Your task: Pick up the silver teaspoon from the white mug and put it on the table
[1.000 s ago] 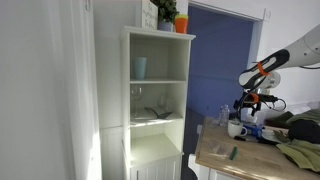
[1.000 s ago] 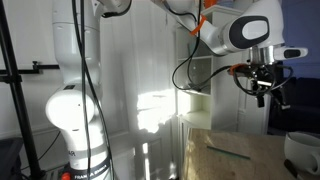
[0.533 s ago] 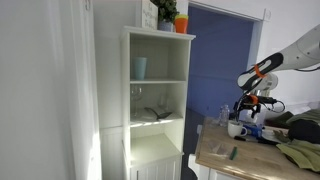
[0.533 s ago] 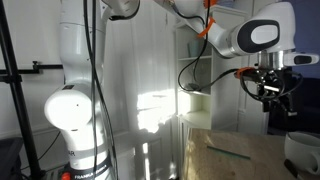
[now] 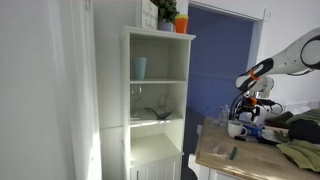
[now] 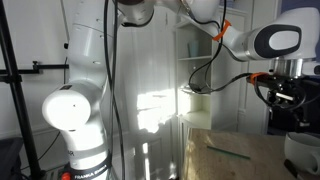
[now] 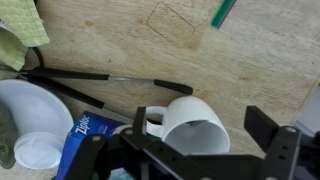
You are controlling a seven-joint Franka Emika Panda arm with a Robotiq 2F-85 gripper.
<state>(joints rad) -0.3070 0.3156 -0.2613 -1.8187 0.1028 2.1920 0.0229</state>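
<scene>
Next, my gripper lowers its open fingers toward the white mug's opening (image 6: 303, 138) (image 7: 200, 137) below and closes there, since they still hang above the mug's rim.
The white mug (image 7: 190, 125) stands on the light wooden table (image 7: 120, 45), its handle to the left and its opening toward the wrist camera. I cannot make out the silver teaspoon; only a small dark sliver shows inside the rim. My gripper (image 7: 185, 140) is open, its jaws wide apart on either side of the mug and above it. In an exterior view the gripper (image 5: 250, 102) hangs just over the mug (image 5: 237, 129) at the table's (image 5: 225, 158) back. In an exterior view the gripper (image 6: 287, 100) is at the right edge, above the table (image 6: 240, 160).
Black-handled tongs (image 7: 100, 80) lie left of the mug, by a white bowl (image 7: 30, 110) and a blue Ziploc box (image 7: 85, 140). A clear plastic bag with a green zip strip (image 7: 222, 12) and a green cloth (image 7: 20, 25) lie farther off. A tall white shelf cabinet (image 5: 155, 100) holds a pale-blue tumbler (image 5: 139, 67).
My gripper has come down a little toward the mug and has drifted right in one exterior view. It stays open. The mug has not moved.
</scene>
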